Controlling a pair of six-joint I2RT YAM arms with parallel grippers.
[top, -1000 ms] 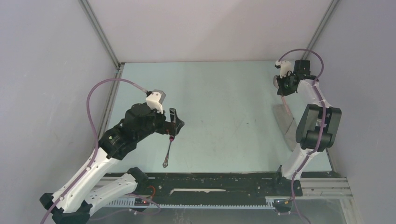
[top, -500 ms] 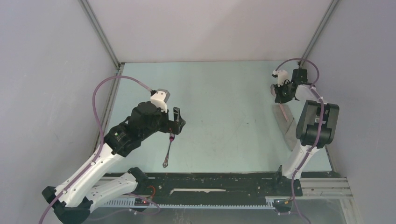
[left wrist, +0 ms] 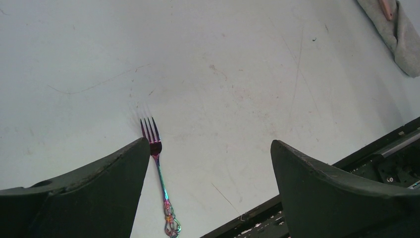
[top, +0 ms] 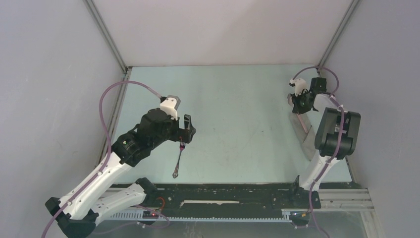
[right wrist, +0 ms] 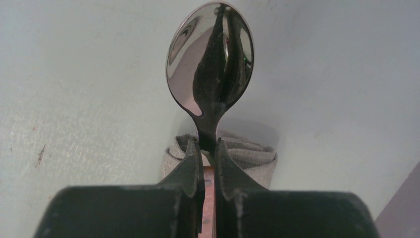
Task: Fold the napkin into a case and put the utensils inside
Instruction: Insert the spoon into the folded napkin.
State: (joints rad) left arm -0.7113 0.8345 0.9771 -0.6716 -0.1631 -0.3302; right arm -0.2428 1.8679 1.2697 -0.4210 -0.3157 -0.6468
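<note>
My right gripper draws back and down to the case's body [top: 300, 127] next and releases the spoon there, since the spoon's bowl juts past the case's far end.
The napkin lies folded as a narrow grey case [top: 303, 133] by the right edge, also at the top right of the left wrist view [left wrist: 402, 42]. My right gripper [top: 298, 106] is shut on the neck of the spoon [right wrist: 210, 54] over the case's far end [right wrist: 250, 157]. The shiny bowl points away and the pinkish handle [top: 301, 121] runs along the case. An iridescent metal fork [top: 178, 159] lies flat at the front left. My left gripper [left wrist: 210, 144] hovers open above it, the fork [left wrist: 159, 171] beside its left finger.
A black rail [top: 233, 196] runs along the table's near edge, close to the fork's handle end. Grey walls enclose the table, and the right wall [top: 386, 99] stands close to the case and the right arm.
My right gripper has come down and slightly to the front with the spoon, over the case's far end. My left gripper shifted slightly right and has held still, open, since.
</note>
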